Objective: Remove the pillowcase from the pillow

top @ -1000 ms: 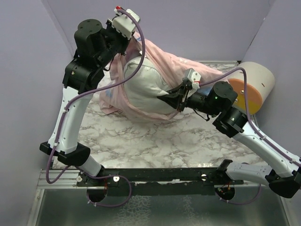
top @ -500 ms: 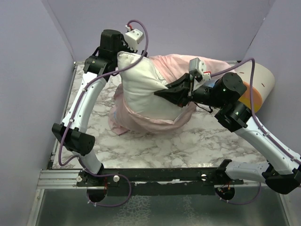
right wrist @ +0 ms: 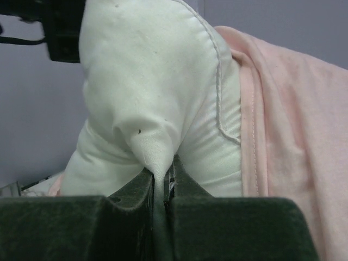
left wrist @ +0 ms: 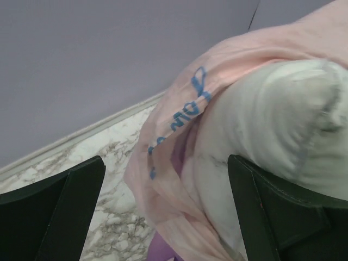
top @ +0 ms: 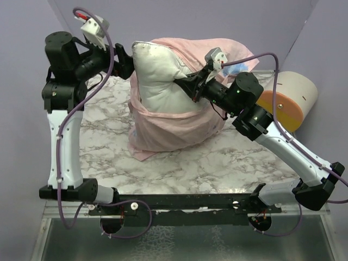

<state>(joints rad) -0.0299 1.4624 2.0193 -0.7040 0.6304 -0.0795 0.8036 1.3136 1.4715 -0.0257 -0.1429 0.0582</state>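
The pillow's corner stands clear of the pillowcase (top: 174, 128), so the robot's left gripper next needs to bring its fingers to the right in the top view, around that corner.
The white pillow (top: 157, 76) stands on end in the middle of the marble table, its top half bare. The pale pink pillowcase (top: 174, 128) sags around its lower half and drapes up behind it. My right gripper (top: 184, 85) is shut on a pinched fold of the pillow (right wrist: 152, 81), with the pillowcase (right wrist: 293, 125) hanging just to its right. My left gripper (top: 125, 61) hovers open at the pillow's upper left corner. In the left wrist view its jaws stand wide apart (left wrist: 166, 212), with the pillowcase edge (left wrist: 168, 179) and the pillow (left wrist: 272, 119) between them, neither one gripped.
A cream-and-orange cylinder (top: 287, 100) lies at the right edge of the table (top: 179, 163), close to my right forearm. Purple walls close in the back and both sides. A metal rail (top: 179, 204) runs along the near edge.
My left gripper has opened, let go and drawn back to the left. My right gripper has raised the pillow upright, and the pillowcase has slipped lower around it.
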